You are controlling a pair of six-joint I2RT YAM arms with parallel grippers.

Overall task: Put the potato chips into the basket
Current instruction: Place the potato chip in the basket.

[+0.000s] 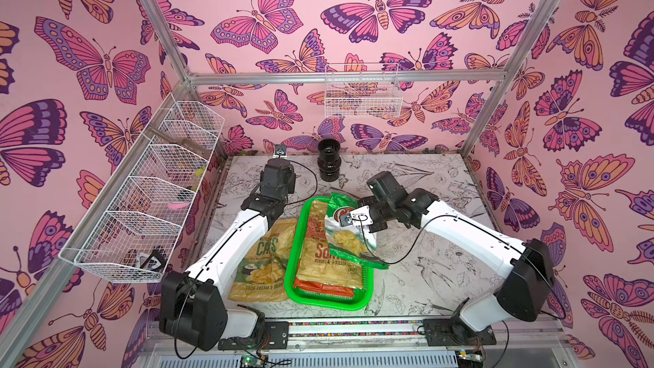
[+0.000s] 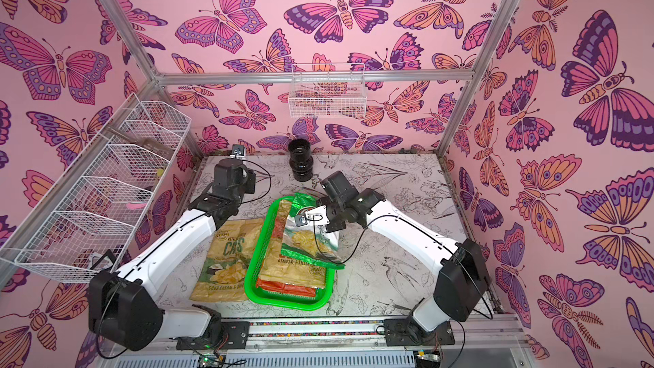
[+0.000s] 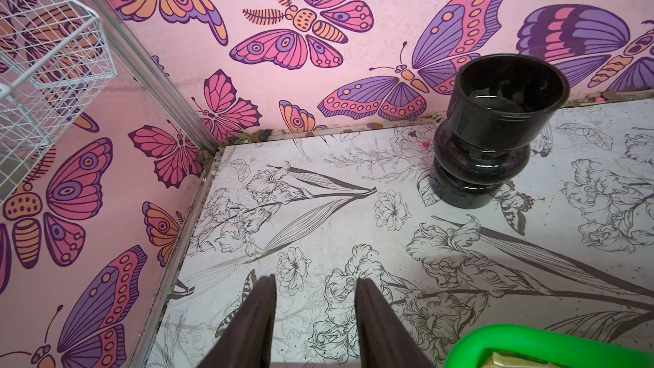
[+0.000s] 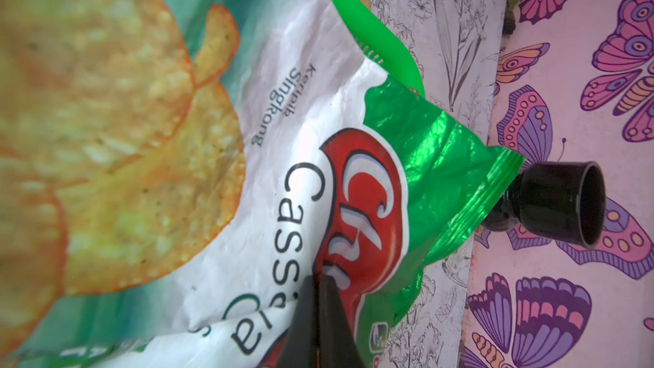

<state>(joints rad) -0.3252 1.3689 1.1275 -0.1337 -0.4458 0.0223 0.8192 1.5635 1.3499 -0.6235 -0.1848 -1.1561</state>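
I should move my right gripper farther over the tan-orange chips bag (image 1: 325,263), which is below it, and then down to release the Cassava bag. The Cassava bag's corner hangs over the basket's rim.
The green basket (image 1: 329,304) (image 2: 283,302) sits mid-table and holds a tan-orange chips bag (image 1: 325,263) (image 2: 293,263) on top of an orange-red one (image 1: 323,286). My right gripper (image 4: 320,277) is shut on the green-white Cassava bag (image 1: 348,238) (image 2: 311,238) (image 4: 300,136) near its top. That bag spreads over the basket's far right side, with its lower corner past the right rim. A tan-green Sour Cream & Onion bag (image 1: 269,263) (image 2: 230,260) lies on the table left of the basket, partly under my left arm. My left gripper (image 3: 315,279) is open and empty above bare table near the back left corner.
A black ribbed cylinder (image 1: 329,161) (image 3: 495,129) (image 4: 555,203) stands upright by the back wall. White wire baskets hang on the left wall (image 1: 141,200) and the back wall (image 1: 362,95). A corner of the green basket (image 3: 495,341) shows beside my left fingers.
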